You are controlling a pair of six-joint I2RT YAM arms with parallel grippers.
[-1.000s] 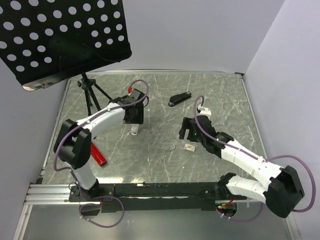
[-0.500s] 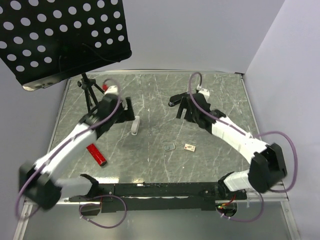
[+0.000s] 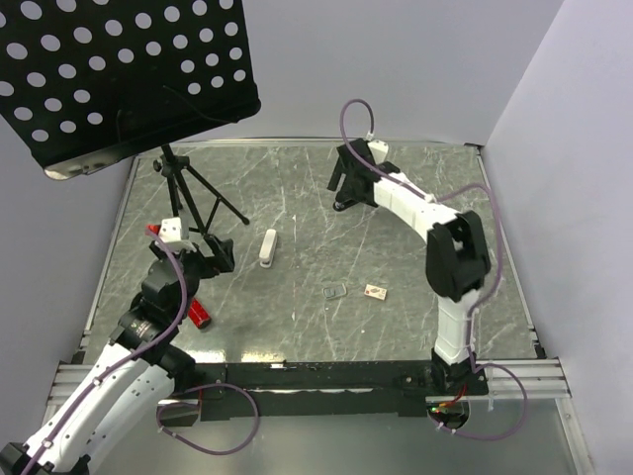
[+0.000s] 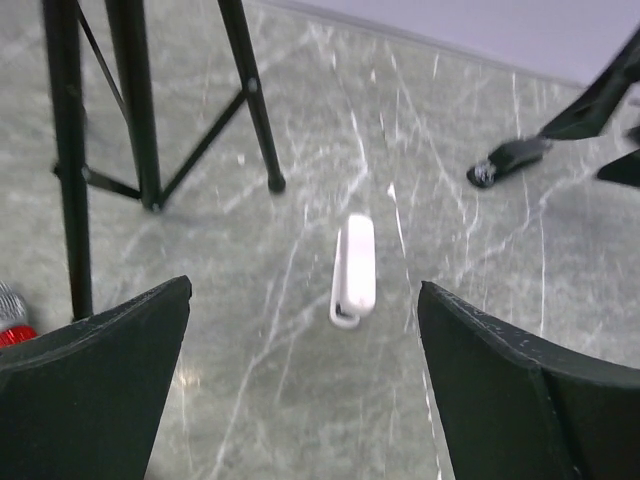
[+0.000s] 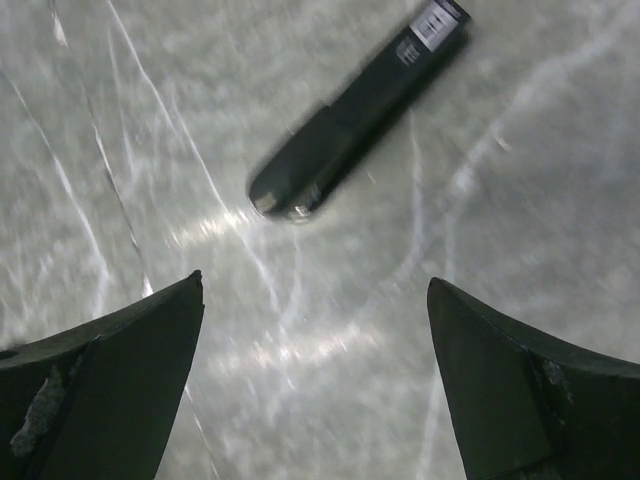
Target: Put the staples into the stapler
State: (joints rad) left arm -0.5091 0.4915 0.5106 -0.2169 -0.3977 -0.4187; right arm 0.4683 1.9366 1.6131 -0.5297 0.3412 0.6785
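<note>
I need to lower and turn my right gripper next so it straddles the black stapler's rounded near end (image 3: 342,206) (image 5: 305,172), because the black stapler is below it and slanted to its open fingers.
A white stapler (image 3: 268,247) lies flat left of the table's middle; in the left wrist view this white stapler (image 4: 355,268) is well ahead of my open, empty left gripper (image 4: 305,288). From above, the left gripper (image 3: 222,255) hangs to its left. A black stapler (image 5: 355,115) lies just beyond my open, empty right gripper (image 5: 315,283). In the top view the right gripper (image 3: 344,183) covers most of the black stapler (image 3: 342,206). The staples, a tiny pale box (image 3: 375,292) and a see-through rectangle (image 3: 335,291), lie apart near the middle.
A black tripod (image 3: 188,193) carrying a perforated black stand (image 3: 119,69) occupies the far left; its legs (image 4: 140,110) show left of the white stapler. A red stapler (image 3: 201,314) lies partly under my left arm. Grey walls close the table's far and right sides.
The left arm pulled back from the white stapler toward the near left. The right arm swung from the middle to the far side over the black stapler. Both grippers opened wider.
</note>
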